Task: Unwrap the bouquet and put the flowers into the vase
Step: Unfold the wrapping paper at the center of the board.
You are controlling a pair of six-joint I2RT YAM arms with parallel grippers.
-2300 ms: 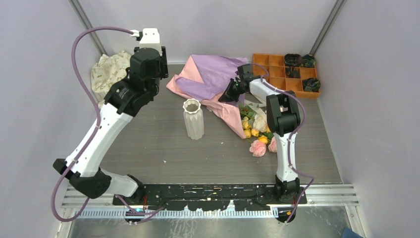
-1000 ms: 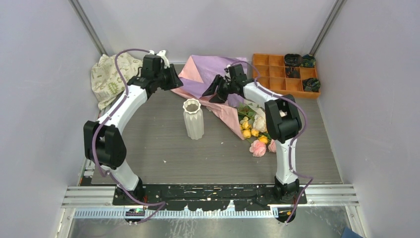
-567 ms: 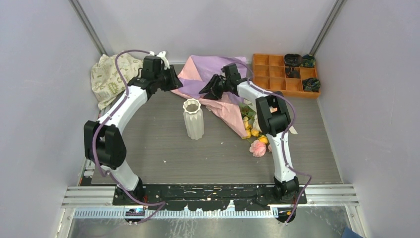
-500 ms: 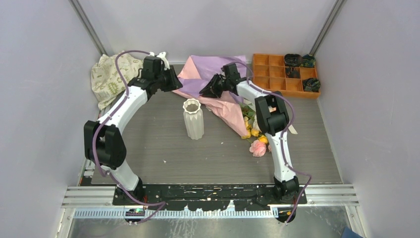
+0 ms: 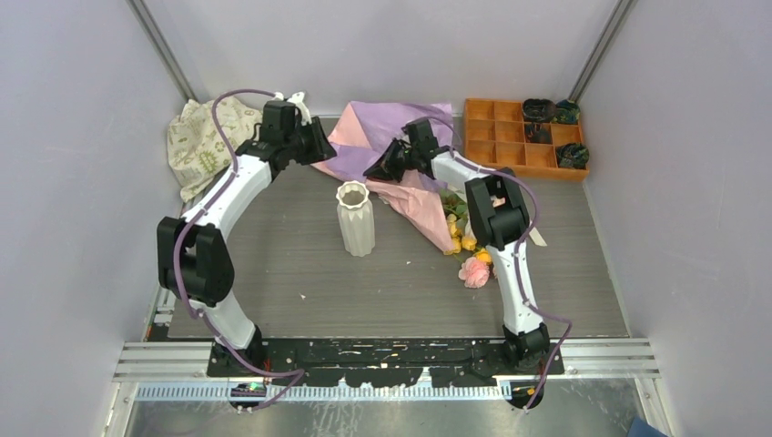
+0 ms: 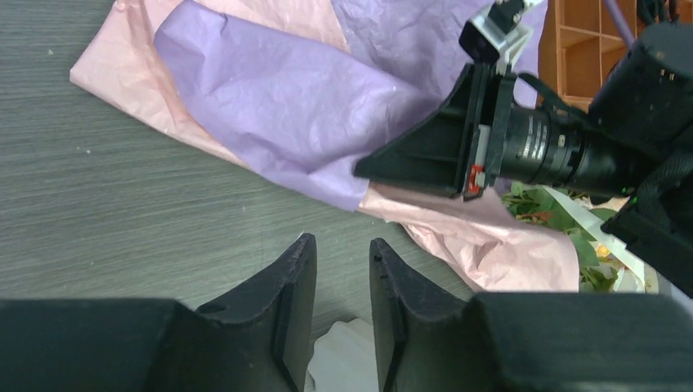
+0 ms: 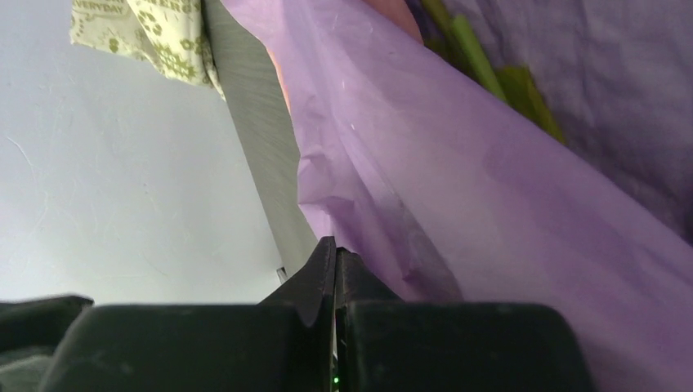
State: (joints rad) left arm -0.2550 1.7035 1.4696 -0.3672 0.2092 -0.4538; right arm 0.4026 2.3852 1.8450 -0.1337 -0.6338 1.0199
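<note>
Next, my right gripper goes to the left in the top view toward the vase's far rim (image 5: 351, 183) and releases the purple flap, since it covers green stems.
The bouquet's paper (image 5: 391, 137), pink outside and purple inside, lies spread open at the back of the table. The flowers (image 5: 469, 246) poke out at its lower right end, and green stems (image 7: 482, 65) show under a purple fold (image 7: 490, 180). My right gripper (image 5: 371, 171) (image 7: 335, 243) is shut, pinching the edge of the purple flap (image 6: 270, 106); the left wrist view shows its tip (image 6: 359, 169) at that edge. My left gripper (image 5: 319, 146) (image 6: 343, 241) hangs open and empty over bare table beside the paper's left corner. The white ribbed vase (image 5: 355, 218) stands upright in front of the paper.
A floral cloth (image 5: 200, 137) is bunched in the back left corner. An orange compartment tray (image 5: 510, 137) with dark items sits at the back right. The grey walls close in on three sides.
My right gripper slid left along the paper and closed on the purple flap's edge. My left arm, earlier raised, came down beside the paper's left corner and has stayed there.
</note>
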